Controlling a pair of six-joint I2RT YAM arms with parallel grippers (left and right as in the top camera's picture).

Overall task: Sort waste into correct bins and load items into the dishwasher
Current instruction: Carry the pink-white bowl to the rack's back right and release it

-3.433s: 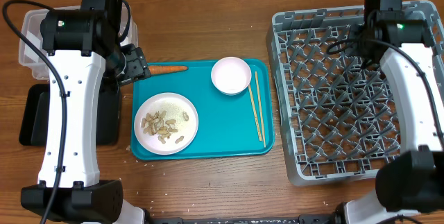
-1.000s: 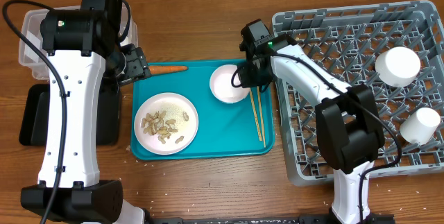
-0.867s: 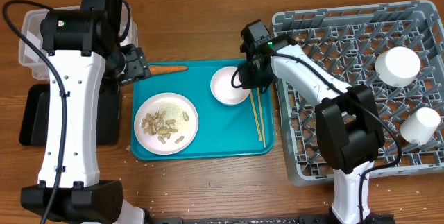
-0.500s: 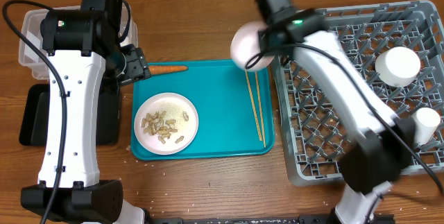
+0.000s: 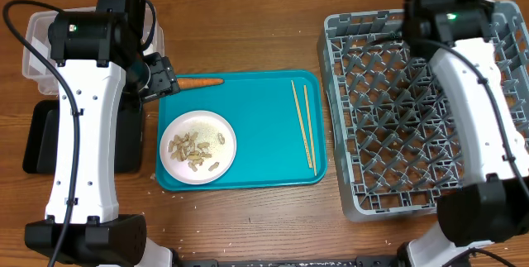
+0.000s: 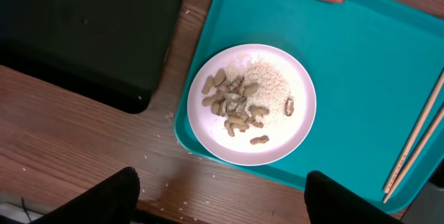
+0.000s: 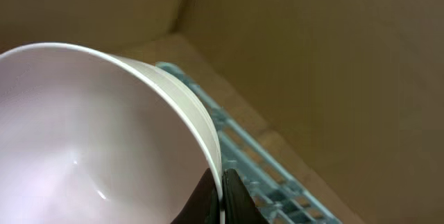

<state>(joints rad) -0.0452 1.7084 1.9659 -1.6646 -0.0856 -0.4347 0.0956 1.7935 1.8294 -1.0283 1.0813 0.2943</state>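
Note:
Next, my right gripper moves down toward the dish rack's far rows of pegs below it and releases the bowl's rim, since the bowl (image 7: 90,134) still hangs above.
My right gripper (image 7: 222,189) is shut on the rim of a pale pink bowl (image 7: 90,134), held above the far edge of the grey dish rack (image 5: 397,135), which also shows in the right wrist view (image 7: 263,175). In the overhead view the right arm (image 5: 446,2) hides the bowl. My left gripper (image 6: 222,196) is open and empty, above the white plate (image 6: 251,104) of peanut shells (image 6: 232,106) and crumbs. The plate (image 5: 197,147) and two chopsticks (image 5: 302,123) lie on the teal tray (image 5: 256,151).
A clear tub (image 5: 33,40) stands at the far left and a black tray (image 5: 37,139) in front of it, partly under the left arm. An orange carrot piece (image 5: 200,82) lies on the teal tray's back edge.
My right gripper closed on the bowl on the teal tray, lifted it and carried it right to the rack's back. The white cups seen in the rack earlier no longer show. Left arm unmoved.

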